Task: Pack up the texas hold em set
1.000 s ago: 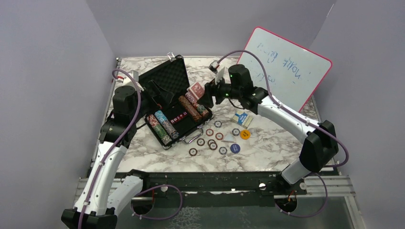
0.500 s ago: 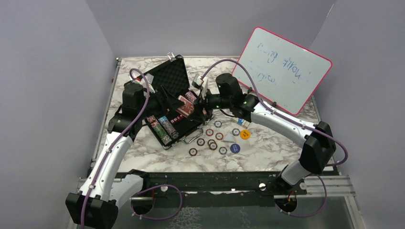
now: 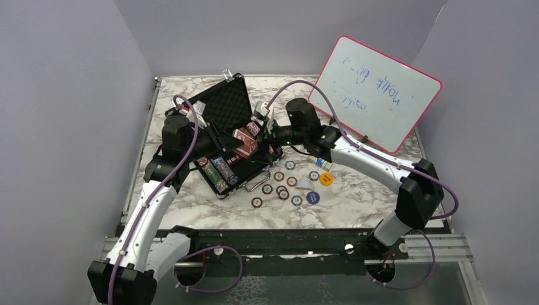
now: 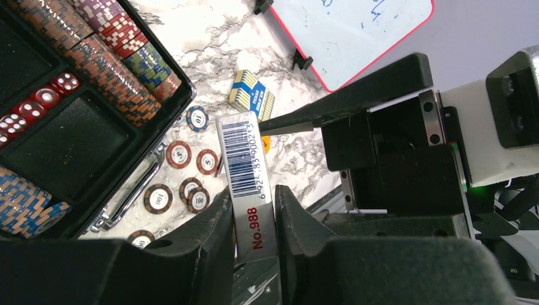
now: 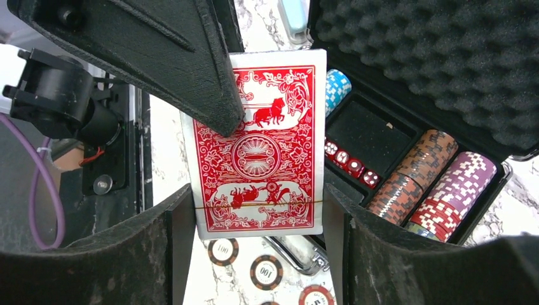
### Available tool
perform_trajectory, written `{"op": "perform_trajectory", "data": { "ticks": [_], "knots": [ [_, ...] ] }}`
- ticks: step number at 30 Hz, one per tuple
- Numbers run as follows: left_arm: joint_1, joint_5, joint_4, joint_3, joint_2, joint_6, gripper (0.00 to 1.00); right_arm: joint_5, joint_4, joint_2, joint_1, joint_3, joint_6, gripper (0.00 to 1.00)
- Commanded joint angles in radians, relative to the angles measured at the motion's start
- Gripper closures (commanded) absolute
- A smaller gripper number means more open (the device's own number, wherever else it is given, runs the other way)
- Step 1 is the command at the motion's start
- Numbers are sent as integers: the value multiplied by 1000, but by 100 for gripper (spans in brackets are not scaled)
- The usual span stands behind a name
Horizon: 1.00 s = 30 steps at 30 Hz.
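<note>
The left gripper will next turn downward and lower the red card deck to let it go in the slot between dice and lid (image 4: 20, 60), which is empty below the gripper.
The red card deck (image 3: 245, 141) hangs over the open black briefcase (image 3: 225, 105), held from both sides. My left gripper (image 4: 252, 197) is shut on its barcoded narrow edge (image 4: 245, 165). My right gripper (image 5: 257, 197) is shut across the deck's patterned face (image 5: 257, 146). Rows of striped chips (image 5: 438, 184) and red dice (image 5: 346, 159) lie in the case's tray. Loose chips (image 3: 279, 184), an orange button (image 3: 326, 179) and a blue button (image 3: 312, 197) lie on the marble in front of the case. The blue card deck (image 4: 251, 95) rests further right.
A pink-framed whiteboard (image 3: 375, 89) leans at the back right. The case's silver handle (image 4: 127, 197) points toward the loose chips. A small light-blue object (image 5: 293, 13) lies beside the case lid. Grey walls close in the table on three sides.
The right arm has carried the red deck left over the case. My left gripper has swung in and shut on the deck's edge.
</note>
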Motion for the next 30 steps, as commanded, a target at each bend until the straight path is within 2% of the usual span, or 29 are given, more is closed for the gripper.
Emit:
{"op": "perform_trajectory", "data": {
  "ticks": [1, 3, 5, 8, 10, 15, 19, 25, 30],
  "knots": [
    [-5, 66, 103, -13, -40, -14, 97, -54, 44, 21, 0, 19, 43, 26],
    [-3, 34, 87, -15, -55, -7, 98, -43, 49, 14, -1, 14, 69, 16],
    [0, -3, 68, -12, -74, 14, 99, -30, 57, -15, -1, -12, 94, 13],
    [5, -67, 29, 2, -91, 95, 99, 48, 85, -86, -1, -86, 153, 11],
    [7, -163, 0, 9, -91, 132, 99, 118, 126, -144, -2, -157, 201, 10],
    [7, -396, -15, -28, -99, 43, 99, 388, 183, -234, -2, -283, 420, 9],
    [7, -567, 75, -128, -135, -97, 100, 619, 117, -252, -4, -305, 564, 11],
    [7, -666, 314, -303, -107, -224, 100, 719, 84, -270, -4, -338, 575, 12],
    [4, -695, 462, -359, 29, -297, 100, 758, 59, -251, -9, -314, 509, 13]
  ]
}}
